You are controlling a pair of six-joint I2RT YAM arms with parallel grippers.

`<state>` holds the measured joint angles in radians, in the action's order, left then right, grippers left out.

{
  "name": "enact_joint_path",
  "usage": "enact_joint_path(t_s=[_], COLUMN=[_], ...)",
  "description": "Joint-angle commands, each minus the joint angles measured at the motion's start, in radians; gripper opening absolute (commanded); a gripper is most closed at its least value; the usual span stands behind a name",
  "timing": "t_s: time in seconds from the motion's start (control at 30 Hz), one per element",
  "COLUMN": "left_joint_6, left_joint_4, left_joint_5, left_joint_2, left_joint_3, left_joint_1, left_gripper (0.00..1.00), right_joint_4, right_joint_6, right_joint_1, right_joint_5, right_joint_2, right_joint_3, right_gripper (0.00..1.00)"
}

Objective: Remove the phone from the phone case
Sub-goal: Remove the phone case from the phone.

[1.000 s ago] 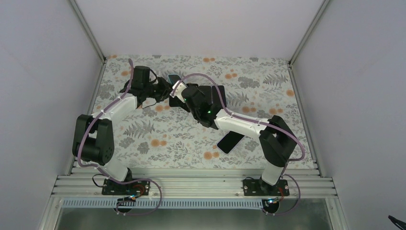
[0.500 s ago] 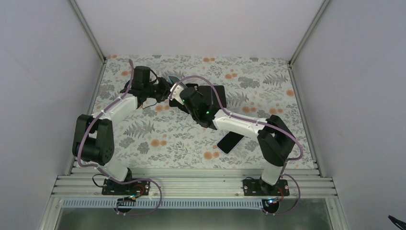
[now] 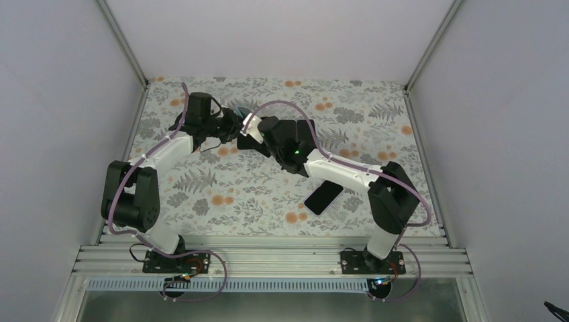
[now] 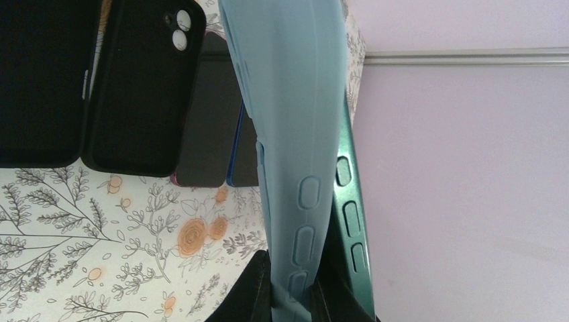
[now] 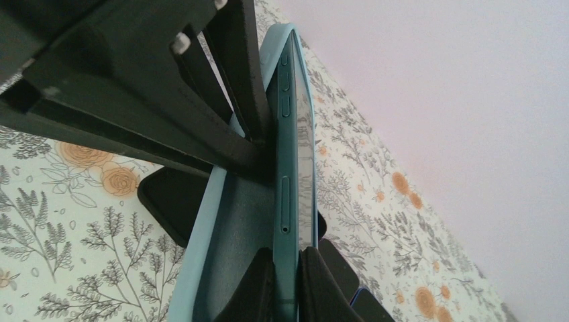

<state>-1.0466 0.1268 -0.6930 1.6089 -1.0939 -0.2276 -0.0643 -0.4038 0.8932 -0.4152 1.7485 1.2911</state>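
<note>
The light blue phone case in my left gripper needs to go down to the left in the top view next, onto the clear mat beside the black phone cases, where I will release it.
A light blue phone case (image 4: 295, 134) is held on edge in the air, with my left gripper (image 4: 292, 288) shut on its wall. The teal phone (image 5: 285, 174) stands partly peeled out of it, a gap showing between the phone's back and the case's blue rim (image 5: 194, 268). On the phone's lower edge my right gripper (image 5: 287, 288) is shut. In the top view both grippers meet at the back of the table, left gripper (image 3: 235, 122) and right gripper (image 3: 257, 131), with the case (image 3: 243, 111) between them.
Black phone cases (image 4: 141, 87) and dark phones (image 4: 201, 134) lie on the floral mat under the held case. A lone black phone (image 3: 323, 197) lies near the right arm's forearm. Grey walls stand close behind and at both sides.
My right gripper has shut on the phone's edge. The right arm has shifted a little toward the back, and the black phone on the mat shows more fully.
</note>
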Motion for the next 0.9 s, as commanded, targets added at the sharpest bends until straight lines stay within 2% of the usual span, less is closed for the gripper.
enact_joint_path(t_s=[0.0,0.5,0.87], left_joint_6=[0.068,0.100,0.178], left_joint_4=[0.008,0.015,0.012], left_joint_5=[0.028,0.036,0.046], left_joint_2=[-0.024,-0.031,-0.032], left_joint_3=[0.015,0.023,0.023], left_joint_1=[0.022,0.022,0.023], left_gripper=[0.02,0.02,0.02], right_joint_4=[0.013,0.004,-0.043], right_joint_6=[0.111,0.141,0.184], right_joint_1=[-0.081,-0.163,-0.230], right_joint_5=[-0.051,-0.042,0.041], right_joint_2=[-0.114,-0.130,-0.172], right_joint_3=[0.051,0.086,0.103], right_gripper=[0.04,0.04,0.04])
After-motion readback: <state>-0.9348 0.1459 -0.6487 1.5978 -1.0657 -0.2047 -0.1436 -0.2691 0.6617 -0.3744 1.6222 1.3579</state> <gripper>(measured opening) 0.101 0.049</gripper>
